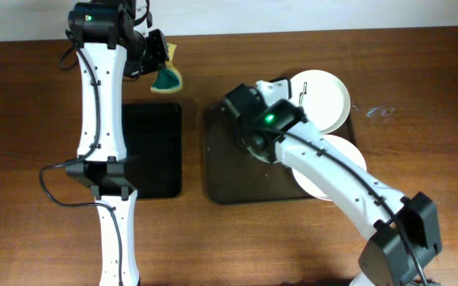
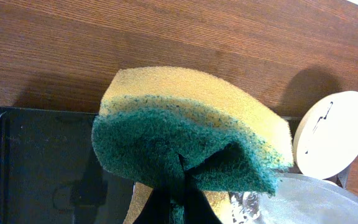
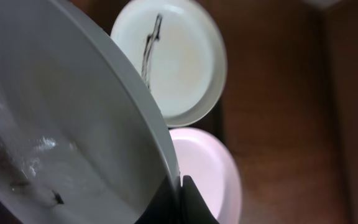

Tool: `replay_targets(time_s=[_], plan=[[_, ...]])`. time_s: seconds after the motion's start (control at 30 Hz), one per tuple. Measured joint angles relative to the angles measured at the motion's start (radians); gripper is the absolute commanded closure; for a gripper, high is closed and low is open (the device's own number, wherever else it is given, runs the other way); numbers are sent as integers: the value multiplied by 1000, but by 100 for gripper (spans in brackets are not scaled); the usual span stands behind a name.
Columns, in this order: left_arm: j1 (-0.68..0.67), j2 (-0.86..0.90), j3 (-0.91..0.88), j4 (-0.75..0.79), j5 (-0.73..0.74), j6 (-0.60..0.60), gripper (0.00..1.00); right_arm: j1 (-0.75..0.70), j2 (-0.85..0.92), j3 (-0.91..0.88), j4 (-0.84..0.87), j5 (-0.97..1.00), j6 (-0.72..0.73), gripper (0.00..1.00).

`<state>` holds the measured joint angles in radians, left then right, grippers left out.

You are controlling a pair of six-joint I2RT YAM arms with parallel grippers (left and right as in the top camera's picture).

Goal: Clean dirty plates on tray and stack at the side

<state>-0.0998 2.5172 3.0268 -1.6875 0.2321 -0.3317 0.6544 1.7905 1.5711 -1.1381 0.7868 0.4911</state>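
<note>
I will next lower my right gripper onto the bare side of the brown tray [image 1: 229, 181] and let go of the white plate's rim, because the other plates leave that side free.
My left gripper [image 1: 156, 62] is shut on a yellow and green sponge [image 1: 166, 77], held over the table beyond the black tray; the sponge fills the left wrist view [image 2: 185, 137]. My right gripper [image 3: 180, 190] is shut on the rim of a white plate [image 3: 61, 118] that is tilted up over the brown tray [image 1: 229, 181]; this plate has a small dark mark. Its edge shows in the left wrist view [image 2: 319, 199]. A second plate [image 1: 328, 99] with a black line lies at the tray's far right corner. A third plate [image 1: 342, 155] lies nearer, partly under my right arm.
A smaller black tray [image 1: 156, 155] lies left of the brown tray, under my left arm; it also shows in the left wrist view [image 2: 36, 162]. The wooden table [image 1: 420, 95] extends right of the plates.
</note>
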Motion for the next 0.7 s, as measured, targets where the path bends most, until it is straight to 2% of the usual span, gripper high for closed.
replay_targets(time_s=[0.17, 0.37, 0.47, 0.57, 0.7], plan=[[0, 0, 0, 0, 0, 0, 100, 127, 0, 0, 0, 294, 42, 96], [0, 0, 0, 0, 0, 0, 100, 140, 0, 0, 20, 386, 95, 96], [0, 0, 0, 0, 0, 0, 100, 84, 0, -1, 58, 151, 108, 96], [0, 0, 0, 0, 0, 0, 100, -72, 2, -18, 110, -199, 112, 96], [0, 0, 0, 0, 0, 0, 100, -220, 42, -107, 192, -503, 115, 96]])
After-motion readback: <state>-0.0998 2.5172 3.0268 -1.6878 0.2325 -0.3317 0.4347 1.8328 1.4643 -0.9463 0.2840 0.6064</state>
